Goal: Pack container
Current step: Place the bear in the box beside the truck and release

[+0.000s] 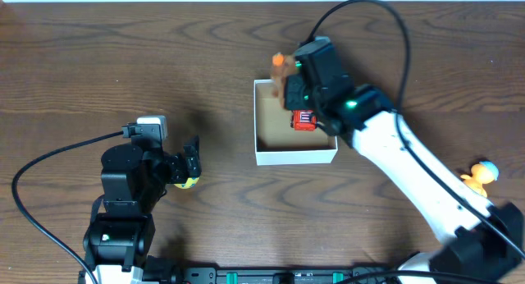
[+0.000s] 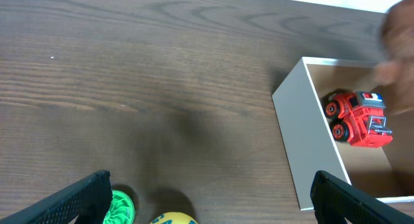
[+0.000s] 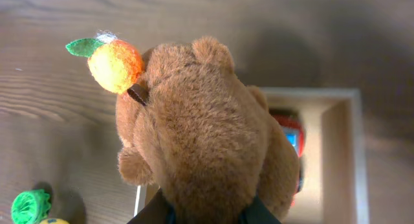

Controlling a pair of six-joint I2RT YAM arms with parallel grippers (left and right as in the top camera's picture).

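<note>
I will next use my right gripper to bring the brown teddy bear down into the container's side by my left gripper, which the red toy truck (image 1: 304, 120) leaves empty.
The container (image 1: 295, 157) is a small white-walled box with a tan inside, right of the table's middle. A red toy truck (image 1: 304, 120) lies in it, also in the left wrist view (image 2: 359, 118). My right gripper (image 1: 289, 89) is shut on a brown teddy bear (image 3: 207, 140) with an orange fruit (image 3: 114, 64) on its head, held over the container's far edge (image 3: 310, 92). My left gripper (image 2: 210, 198) is open, high over the table left of the container (image 2: 304, 140). A yellow ball (image 2: 173, 218) and a green wheel-like toy (image 2: 121, 208) lie on the table below its fingers.
A small orange and blue duck toy (image 1: 480, 174) lies on the table at the far right. The yellow ball (image 1: 189, 182) sits far below the left gripper's fingers. The green toy (image 3: 29, 206) shows at the lower left of the right wrist view.
</note>
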